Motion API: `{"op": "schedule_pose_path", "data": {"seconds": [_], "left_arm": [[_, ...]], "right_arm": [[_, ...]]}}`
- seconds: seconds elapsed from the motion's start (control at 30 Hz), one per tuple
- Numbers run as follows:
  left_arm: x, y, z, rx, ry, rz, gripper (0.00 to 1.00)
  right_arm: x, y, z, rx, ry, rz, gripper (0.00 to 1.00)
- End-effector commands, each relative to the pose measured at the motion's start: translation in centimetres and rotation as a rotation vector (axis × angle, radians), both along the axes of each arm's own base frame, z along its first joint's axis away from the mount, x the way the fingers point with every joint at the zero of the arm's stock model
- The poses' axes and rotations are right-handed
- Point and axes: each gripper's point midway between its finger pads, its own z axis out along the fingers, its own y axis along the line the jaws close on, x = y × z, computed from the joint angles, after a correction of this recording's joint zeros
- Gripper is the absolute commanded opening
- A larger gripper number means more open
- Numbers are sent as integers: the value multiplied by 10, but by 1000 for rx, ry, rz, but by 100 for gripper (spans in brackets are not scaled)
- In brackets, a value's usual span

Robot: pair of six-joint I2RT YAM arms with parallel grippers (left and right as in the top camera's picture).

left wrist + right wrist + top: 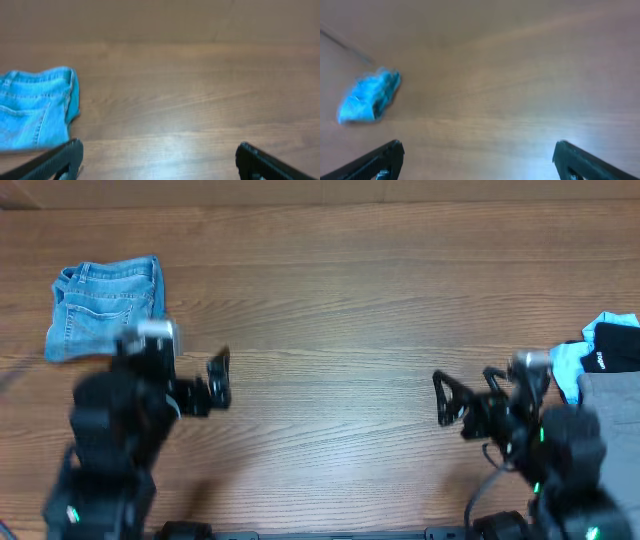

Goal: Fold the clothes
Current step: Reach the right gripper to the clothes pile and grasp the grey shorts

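The grey shorts' edge by the black garment lies exposed, so I should next move my right gripper to the right in the overhead view and down onto that edge.
A part of the grey shorts (610,402) shows at the right edge of the overhead view, under black and light-blue garments and partly behind my right arm. My left gripper (219,381) is open and empty above bare wood at the left; its wide-apart fingers (157,160) frame bare table in the left wrist view. My right gripper (443,398) is open and empty, a little left of the clothes pile; its fingers (477,157) also frame bare wood in the right wrist view.
Folded blue denim shorts (105,305) lie at the far left, also in the left wrist view (35,107) and distantly in the right wrist view (367,96). A black garment (615,345) and a light-blue one (567,365) lie on the pile at the right edge.
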Motion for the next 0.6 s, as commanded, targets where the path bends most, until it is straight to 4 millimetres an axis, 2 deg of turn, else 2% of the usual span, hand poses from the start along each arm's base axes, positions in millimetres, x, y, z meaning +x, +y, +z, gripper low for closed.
{"op": "schedule_pose_path", "data": {"seconds": [0.0, 0.07, 0.17, 0.27, 0.4, 0.5, 0.53, 0.57], "left_arm": [[18, 2, 35, 14, 44, 13, 100], [26, 1, 41, 33, 91, 4, 100], [37, -2, 45, 73, 136, -36, 100], [40, -19, 46, 15, 146, -120, 100], [36, -30, 45, -19, 159, -175, 100], [35, -30, 42, -18, 170, -174, 100], [34, -30, 41, -19, 177, -174, 100], [33, -30, 41, -19, 177, -174, 100]], "right_arm": [[23, -1, 18, -34, 151, -19, 100], [33, 0, 14, -81, 266, -1, 100], [49, 9, -4, -94, 452, 38, 100], [63, 4, -26, -132, 553, 6, 100], [87, -41, -50, -116, 651, -250, 100], [101, -96, -67, -62, 695, -444, 100], [103, -136, -79, -22, 730, -561, 100], [102, -154, -85, -6, 745, -609, 100]]}}
